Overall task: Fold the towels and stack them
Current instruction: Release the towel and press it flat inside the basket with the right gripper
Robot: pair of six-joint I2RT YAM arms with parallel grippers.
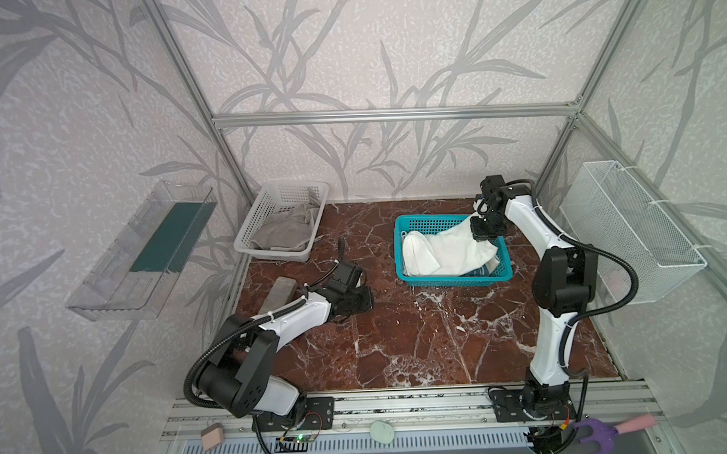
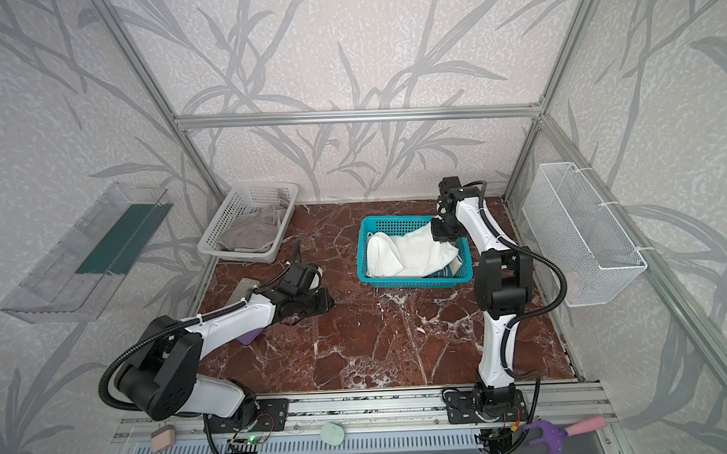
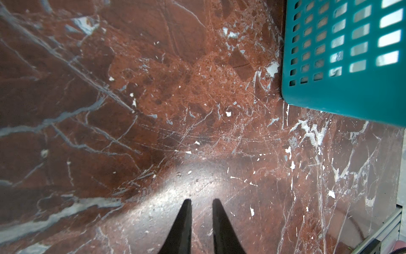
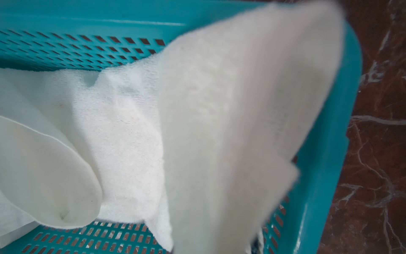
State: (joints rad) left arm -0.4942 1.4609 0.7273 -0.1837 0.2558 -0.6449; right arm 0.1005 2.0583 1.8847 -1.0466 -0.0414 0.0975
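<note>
The right gripper will next go down into the teal basket's end by the wire basket [image 4: 280,216] and release the raised end there, since that end of the basket still shows partly bare.
A white towel [image 1: 446,250] [image 2: 412,251] lies crumpled in the teal basket [image 1: 455,279] [image 2: 413,282], with one end pulled up toward the basket's far right corner. My right gripper [image 1: 483,235] [image 2: 443,235] is shut on that raised end. In the right wrist view the white towel [image 4: 131,132] hangs in front and hides the fingers. A dark blue strip of cloth [image 1: 477,270] peeks out under it. A grey towel [image 1: 283,233] [image 2: 249,234] sits rumpled in the white basket [image 1: 271,256]. My left gripper [image 1: 366,300] [image 3: 202,201] rests low over the marble, open by a narrow gap and holding nothing.
A small grey slab [image 1: 279,295] lies beside the left arm. In a top view, something purple [image 2: 249,336] shows under that arm. A wire basket [image 1: 628,235] hangs on the right wall and a clear tray [image 1: 146,252] on the left wall. The teal basket's corner [image 3: 351,99] stands ahead of the left gripper.
</note>
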